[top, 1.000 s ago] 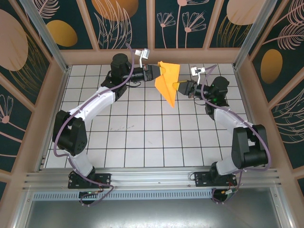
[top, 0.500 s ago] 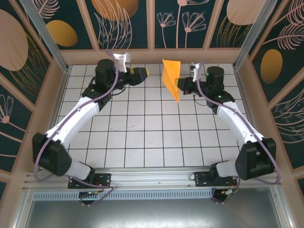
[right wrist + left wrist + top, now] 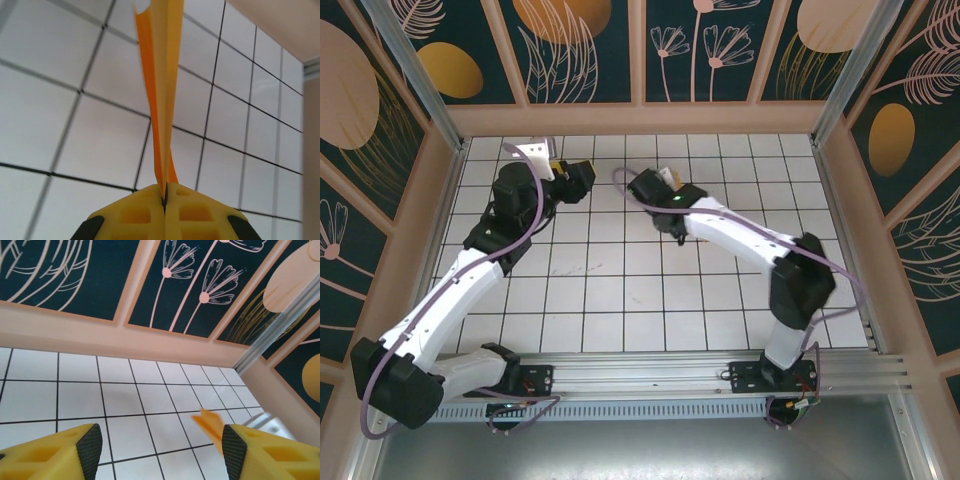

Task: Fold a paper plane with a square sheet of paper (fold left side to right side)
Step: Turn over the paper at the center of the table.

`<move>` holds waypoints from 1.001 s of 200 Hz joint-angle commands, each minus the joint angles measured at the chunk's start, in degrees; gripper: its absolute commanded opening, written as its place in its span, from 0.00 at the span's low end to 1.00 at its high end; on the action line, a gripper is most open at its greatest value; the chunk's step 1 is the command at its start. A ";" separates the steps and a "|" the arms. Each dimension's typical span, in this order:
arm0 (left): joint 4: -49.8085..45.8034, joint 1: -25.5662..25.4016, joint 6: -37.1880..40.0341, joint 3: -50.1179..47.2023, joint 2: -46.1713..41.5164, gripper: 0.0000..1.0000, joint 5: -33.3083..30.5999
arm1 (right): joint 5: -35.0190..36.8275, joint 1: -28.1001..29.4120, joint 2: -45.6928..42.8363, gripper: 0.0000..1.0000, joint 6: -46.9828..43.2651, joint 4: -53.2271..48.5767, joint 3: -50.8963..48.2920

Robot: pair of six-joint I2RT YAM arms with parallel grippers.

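The folded paper I hold is above the table, so my right gripper should next move down and slightly back over the bare white tiles and release it there.
In the right wrist view my right gripper (image 3: 165, 192) is shut on the bright orange paper (image 3: 159, 100). The paper is folded narrow and seen edge-on, rising away from the jaws over the white tiles. In the top view the right gripper (image 3: 660, 180) hangs over the back middle of the table, and the wrist hides almost all of the paper. My left gripper (image 3: 162, 450) is open and holds nothing. A blurred orange corner of the paper (image 3: 207, 422) shows just beyond its right finger (image 3: 234, 450). From above, the left gripper (image 3: 578, 178) sits about three tiles left of the right one.
The white tiled table (image 3: 620, 290) is walled in by wooden panels with dark floral pictures (image 3: 585, 50). A back wall ledge (image 3: 100, 335) runs close ahead of the left gripper. The right arm (image 3: 750, 235) stretches diagonally across the right half.
The left gripper has let go of the paper and drawn back to the left. The right arm has moved down with the paper.
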 commanded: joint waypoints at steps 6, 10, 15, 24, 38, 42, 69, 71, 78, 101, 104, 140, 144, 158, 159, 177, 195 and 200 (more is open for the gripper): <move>0.22 -0.05 1.00 -1.00 -2.82 0.66 -3.26 | 10.15 1.28 7.40 0.02 2.69 -12.43 3.81; 0.25 -0.08 0.99 -1.16 -2.99 0.66 -3.20 | 10.15 1.40 8.64 0.02 2.88 -12.92 4.25; 0.36 -0.01 1.01 -1.27 -3.19 0.66 -3.20 | 10.08 1.53 10.13 0.01 2.98 -13.63 4.73; 0.18 -0.08 1.06 -1.38 -3.36 0.66 -2.95 | 9.86 1.84 12.75 0.01 3.26 -14.61 5.48; 0.17 -0.04 0.99 -1.43 -3.38 0.66 -2.44 | 8.14 2.37 16.39 0.00 3.24 -15.33 6.62; 0.09 -0.08 0.98 -1.43 -3.31 0.66 -2.30 | 7.38 2.43 17.21 0.00 3.23 -15.24 6.82; 0.59 -0.07 0.47 -1.88 -2.99 0.66 -1.31 | 0.94 2.63 21.16 0.01 3.79 -14.85 8.18; 0.60 -0.01 0.42 -1.89 -2.97 0.66 -1.29 | 0.55 2.67 21.41 0.01 3.81 -14.89 8.24; 0.70 -0.07 0.31 -1.94 -2.84 0.66 -1.11 | -0.57 2.73 21.94 0.03 3.90 -14.80 8.45; 0.40 -0.07 -0.47 -1.84 -2.11 0.66 -0.80 | -4.14 2.83 22.86 0.14 4.04 -14.52 8.64; 0.35 -0.08 -0.61 -1.83 -1.99 0.66 -0.75 | -4.68 2.83 22.80 0.15 4.07 -14.45 8.62; 0.35 -0.07 -2.93 -2.18 -0.25 0.67 1.55 | -11.08 2.59 19.57 0.41 3.92 -12.32 8.11; 0.30 -0.07 -3.32 -2.34 -0.01 0.67 1.86 | -11.76 2.52 18.96 0.44 3.87 -12.04 7.96; 0.41 -0.03 -5.02 -2.80 0.85 0.67 2.98 | -14.81 2.05 16.28 0.50 3.86 -10.75 7.40; 0.42 -0.06 -5.14 -2.80 0.94 0.67 3.04 | -15.08 2.00 16.08 0.51 3.84 -10.69 7.36; 0.90 -0.06 -8.31 -4.74 2.84 0.69 5.29 | -21.20 0.89 10.87 0.58 3.34 -7.14 5.34; 2.98 -0.05 -11.27 -6.47 5.86 0.69 9.17 | -26.70 -1.23 4.48 0.63 3.59 -3.08 2.06; 3.56 -0.02 -12.08 -6.67 6.89 0.69 10.25 | -28.20 -2.06 2.63 0.64 3.56 -1.80 0.92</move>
